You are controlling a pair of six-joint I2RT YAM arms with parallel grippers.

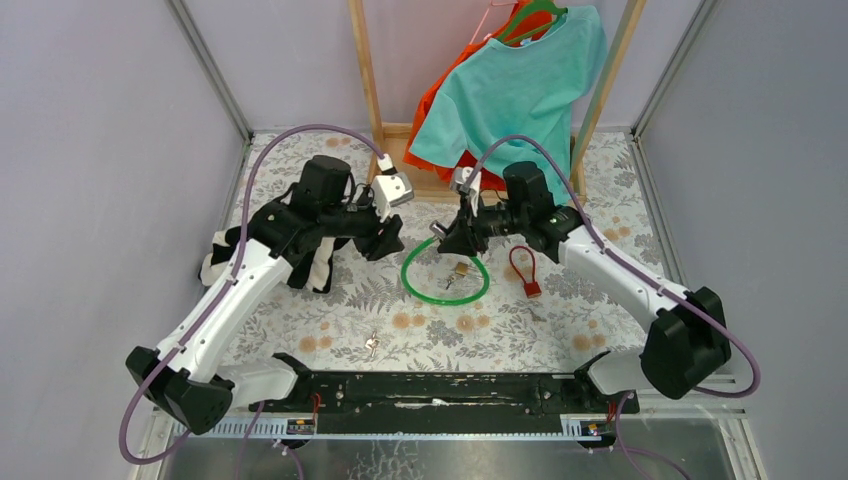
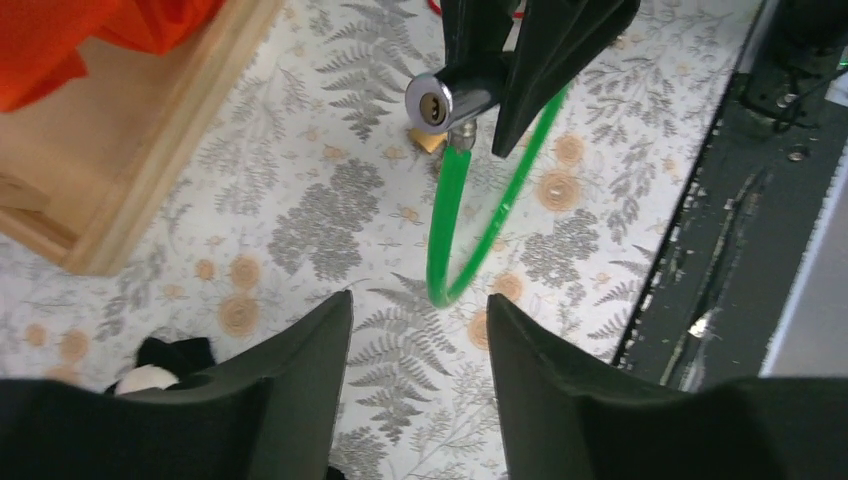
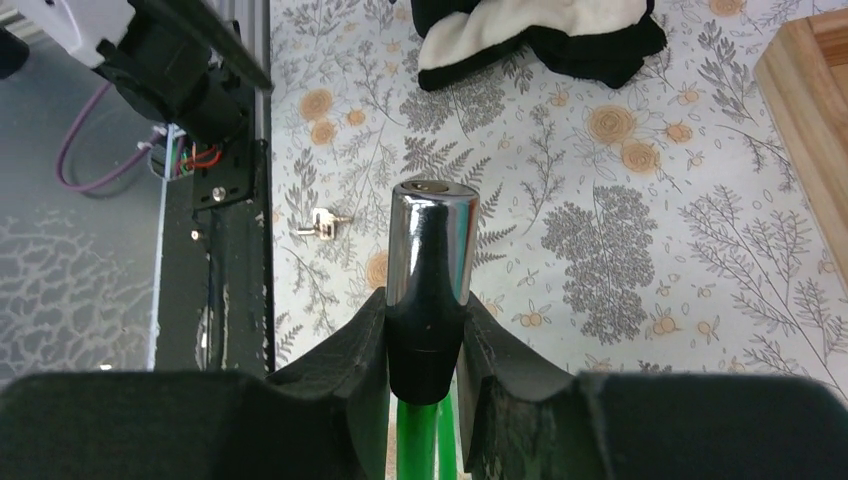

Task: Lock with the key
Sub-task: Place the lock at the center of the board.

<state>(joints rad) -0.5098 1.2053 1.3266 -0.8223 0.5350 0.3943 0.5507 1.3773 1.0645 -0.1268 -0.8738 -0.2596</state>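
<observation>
I need to bring the lock's cylinder down and to the left in the top view next with my right gripper and release it, because clear tabletop by the rack base is below there.
A green cable lock hangs in a loop above the floral table. My right gripper is shut on its chrome cylinder and holds that end raised, keyhole end towards the left arm. In the left wrist view the cylinder shows its keyhole, with the green cable hanging below. My left gripper is open and empty, a short way left of the cylinder. A small silver key lies on the table near the front edge; it also shows in the right wrist view.
A small brass padlock lies inside the green loop. A red cable lock lies to its right. A black and white cloth sits under the left arm. A wooden rack base with hanging shirts stands at the back.
</observation>
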